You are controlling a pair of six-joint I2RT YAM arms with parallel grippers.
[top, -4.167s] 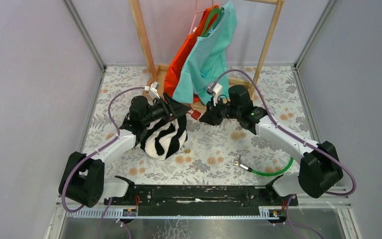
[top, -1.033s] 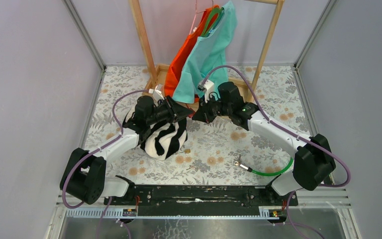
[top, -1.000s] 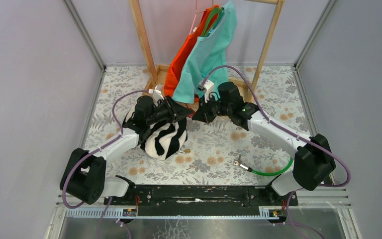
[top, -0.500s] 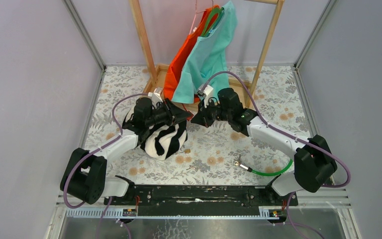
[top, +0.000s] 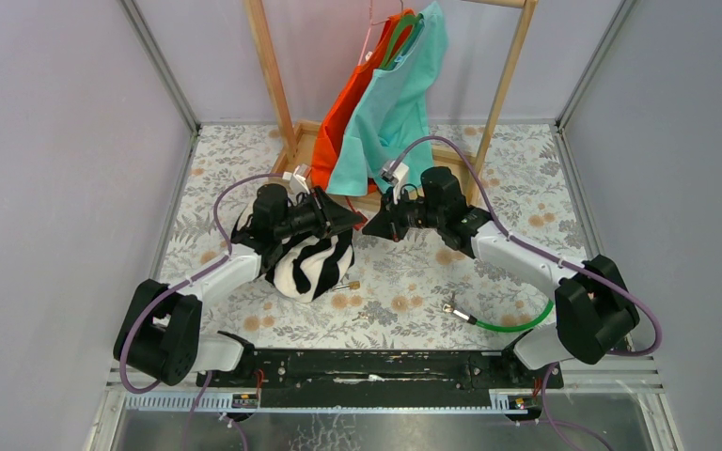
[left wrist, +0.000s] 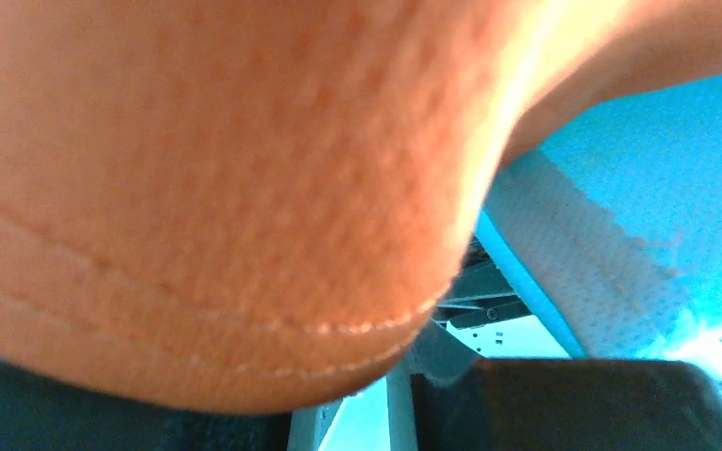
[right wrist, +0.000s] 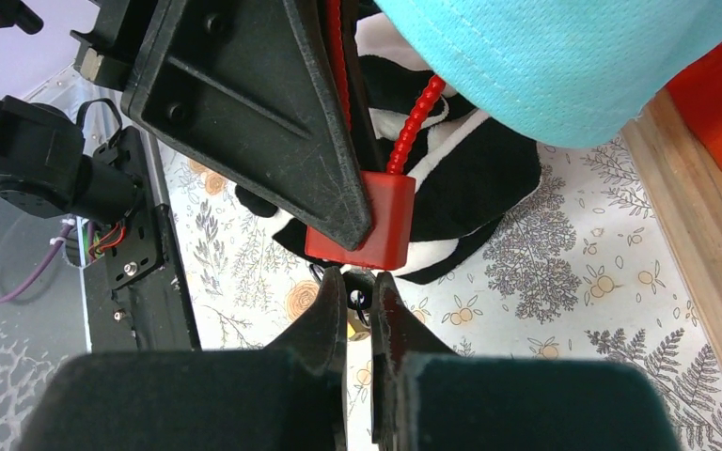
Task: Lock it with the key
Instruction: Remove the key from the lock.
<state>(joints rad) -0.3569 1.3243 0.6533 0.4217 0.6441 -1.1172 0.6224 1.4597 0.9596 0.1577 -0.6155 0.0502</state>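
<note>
The bare tabletop beside the bag is below and back from my left gripper. I will move my left gripper down and back to release the lock there.
A red lock body (right wrist: 362,224) on a red beaded cable (right wrist: 415,117) is held by my left gripper (top: 346,222), whose black finger (right wrist: 254,103) lies flat over it. In the top view the lock (top: 361,225) sits between both grippers, above a zebra-striped bag (top: 310,263). My right gripper (right wrist: 357,280) is shut on a small black-headed key (right wrist: 355,293), its tip just under the lock body. My left wrist view is filled by orange cloth (left wrist: 226,188) and teal cloth (left wrist: 639,188), so the left jaw tips are hidden there.
A wooden clothes rack (top: 268,75) stands behind with an orange shirt (top: 348,108) and a teal shirt (top: 400,94) hanging over the grippers. A green cable lock (top: 515,325) and a small brass piece (top: 351,284) lie on the floral table.
My right gripper has come in left toward the red lock and now sits right against it. The left arm has shifted slightly and still holds the lock.
</note>
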